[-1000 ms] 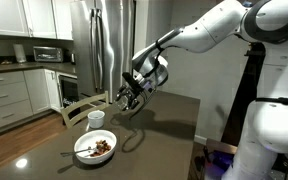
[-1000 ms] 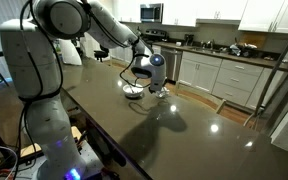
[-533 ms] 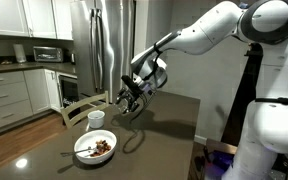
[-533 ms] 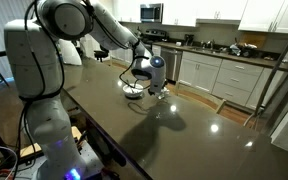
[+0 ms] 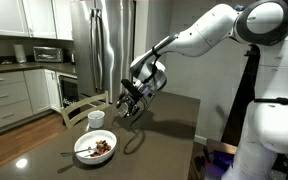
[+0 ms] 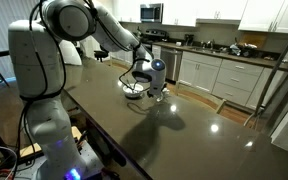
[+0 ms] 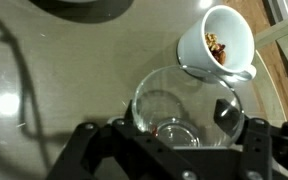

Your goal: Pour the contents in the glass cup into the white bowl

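The glass cup [image 7: 185, 104] looks empty, so the gripper should next lower it onto the bare tabletop below it, beside the white bowl, and let go.
My gripper [image 7: 184, 128] is shut on the glass cup [image 7: 185, 104], which I look into from above in the wrist view; it looks empty and clear. In an exterior view the gripper [image 5: 129, 99] holds the cup above the dark table, up and to the right of the white bowl [image 5: 94, 148]. The bowl holds dark brown pieces [image 5: 102, 147] and a metal spoon. The bowl also shows in an exterior view [image 6: 133, 91] under the gripper [image 6: 147, 80].
A small white mug [image 5: 96, 118] stands behind the bowl; in the wrist view [image 7: 217, 44] it holds a few brown pieces and sits just beyond the cup. A chair back [image 5: 79, 108] stands at the table's far edge. Kitchen counters and a fridge lie behind.
The gripper with the cup has shifted very slightly; otherwise nothing has visibly changed.
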Controlling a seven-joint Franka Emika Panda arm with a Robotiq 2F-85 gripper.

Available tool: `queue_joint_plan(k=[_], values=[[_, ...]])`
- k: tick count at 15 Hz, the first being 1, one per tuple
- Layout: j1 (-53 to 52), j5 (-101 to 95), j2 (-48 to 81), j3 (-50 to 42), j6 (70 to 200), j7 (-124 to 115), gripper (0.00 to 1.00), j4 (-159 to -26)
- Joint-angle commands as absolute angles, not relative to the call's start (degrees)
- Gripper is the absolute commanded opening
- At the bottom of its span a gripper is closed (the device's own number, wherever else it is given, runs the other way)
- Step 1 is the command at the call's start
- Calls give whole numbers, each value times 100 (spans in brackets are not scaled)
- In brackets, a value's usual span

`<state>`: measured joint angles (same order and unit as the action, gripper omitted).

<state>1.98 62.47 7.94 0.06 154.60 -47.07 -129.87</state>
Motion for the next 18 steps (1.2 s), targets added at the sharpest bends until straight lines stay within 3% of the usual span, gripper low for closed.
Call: queue_joint_plan(k=[1,18], values=[[171,6221,817,-95,15074,-4965,54,-12915],[261,6346,852,-330,13997,-5200,54,-12794]])
